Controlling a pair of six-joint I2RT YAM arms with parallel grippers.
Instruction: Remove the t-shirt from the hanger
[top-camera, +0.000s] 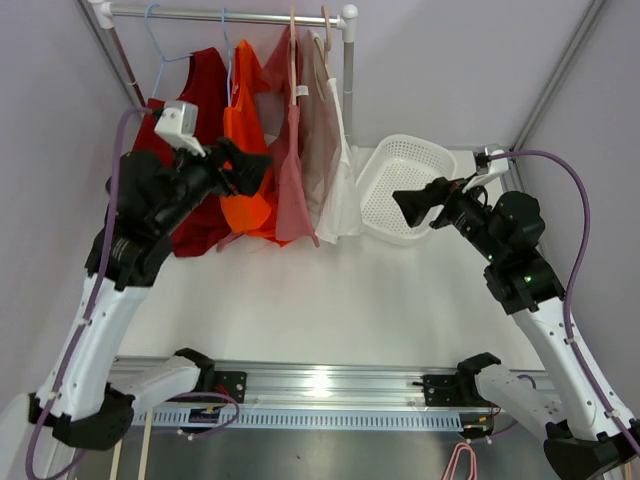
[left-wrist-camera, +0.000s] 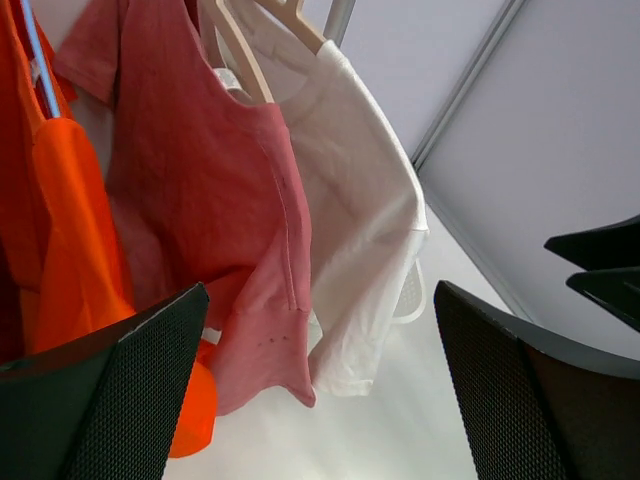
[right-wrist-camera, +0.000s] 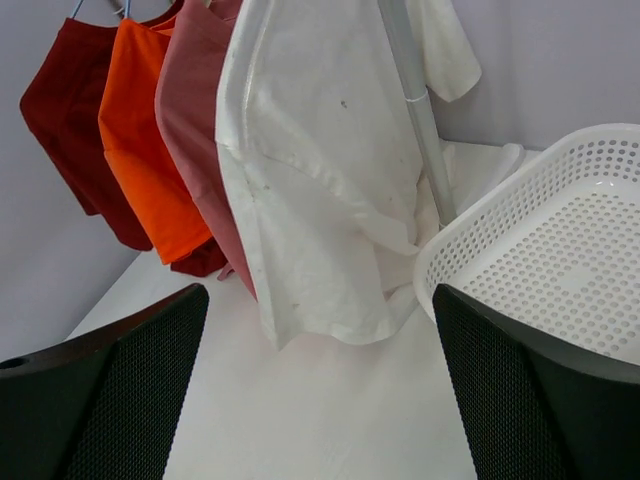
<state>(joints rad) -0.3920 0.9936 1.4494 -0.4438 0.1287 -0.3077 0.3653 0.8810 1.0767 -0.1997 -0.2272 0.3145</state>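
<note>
The left gripper rises outward and to the right in the top view to the white shirt's cloth-free hanger hook (top-camera: 326, 28) next, and closes.
Four t-shirts hang from hangers on a rail (top-camera: 230, 14): dark red (top-camera: 195, 110), orange (top-camera: 245, 130), pink (top-camera: 292, 170) and white (top-camera: 338, 195). The pink and white ones hang on wooden hangers (left-wrist-camera: 245, 60). My left gripper (top-camera: 260, 168) is open and empty, raised in front of the orange shirt; in its wrist view (left-wrist-camera: 320, 400) the pink shirt (left-wrist-camera: 200, 200) and white shirt (left-wrist-camera: 360, 230) hang ahead of it. My right gripper (top-camera: 402, 205) is open and empty, raised near the basket, to the right of the white shirt; its wrist view (right-wrist-camera: 320, 400) faces the white shirt (right-wrist-camera: 320, 180), not touching it.
A white perforated basket (top-camera: 405, 185) stands at the back right, next to the rack's upright pole (right-wrist-camera: 415, 110). The shirts' lower hems reach close to the white table (top-camera: 330, 300). Grey walls close in the left and right sides.
</note>
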